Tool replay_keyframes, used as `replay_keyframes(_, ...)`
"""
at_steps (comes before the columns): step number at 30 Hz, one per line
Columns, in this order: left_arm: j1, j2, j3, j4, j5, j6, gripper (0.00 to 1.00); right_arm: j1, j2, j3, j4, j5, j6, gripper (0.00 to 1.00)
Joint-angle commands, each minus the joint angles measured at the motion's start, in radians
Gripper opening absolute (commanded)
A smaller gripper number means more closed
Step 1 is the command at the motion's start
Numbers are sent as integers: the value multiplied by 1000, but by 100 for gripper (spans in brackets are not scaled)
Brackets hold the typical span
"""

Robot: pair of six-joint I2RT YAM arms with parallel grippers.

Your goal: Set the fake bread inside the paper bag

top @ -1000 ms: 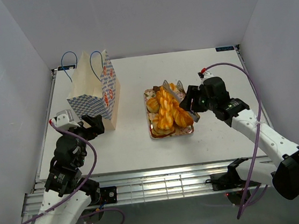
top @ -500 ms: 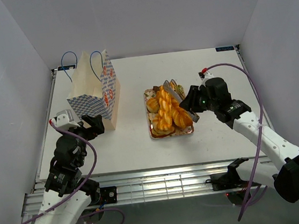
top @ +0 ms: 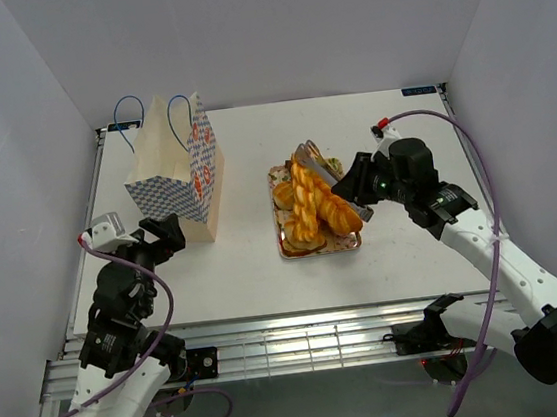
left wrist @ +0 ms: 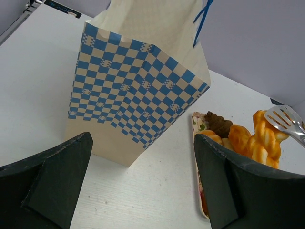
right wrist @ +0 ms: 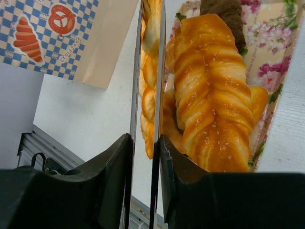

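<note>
I will next raise my right gripper and swing it over the bag's opening (top: 159, 150) to release the loaf, as the bag stands to the gripper's left in the top view.
The paper bag (top: 176, 172) stands upright at the left of the table, and its checkered side fills the left wrist view (left wrist: 138, 86). The fake bread lies piled on a floral tray (top: 319, 249): twisted loaves, rolls and a dark brown piece (right wrist: 224, 12). My right gripper (top: 358, 185) is shut on metal tongs (top: 313, 159). The tongs' two arms (right wrist: 135, 71) pinch a golden twisted loaf (right wrist: 150, 71) and hold it tilted up over the tray. A second twisted loaf (right wrist: 214, 95) lies beside it. My left gripper (top: 161, 234) is open and empty, just near-left of the bag.
White walls close in the table on the left, back and right. A metal rail runs along the near edge (top: 294, 343). The tray sits mid-table, to the right of the bag, with a strip of bare table between them (top: 249, 212).
My right gripper has lifted the tongs and tipped the pinched twisted loaf up from the pile. My left gripper has drawn back a little, to the left and nearer, away from the bag.
</note>
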Motion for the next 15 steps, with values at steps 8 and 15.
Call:
replay_keyframes(8,-3,-41,30,-103,-312,-131,98,47,-3,214,61,-101,-29,8)
replay_keyframes(15,-2,-43,27,-109,-349,-147,98,72,54,323,119,-142,-28,8)
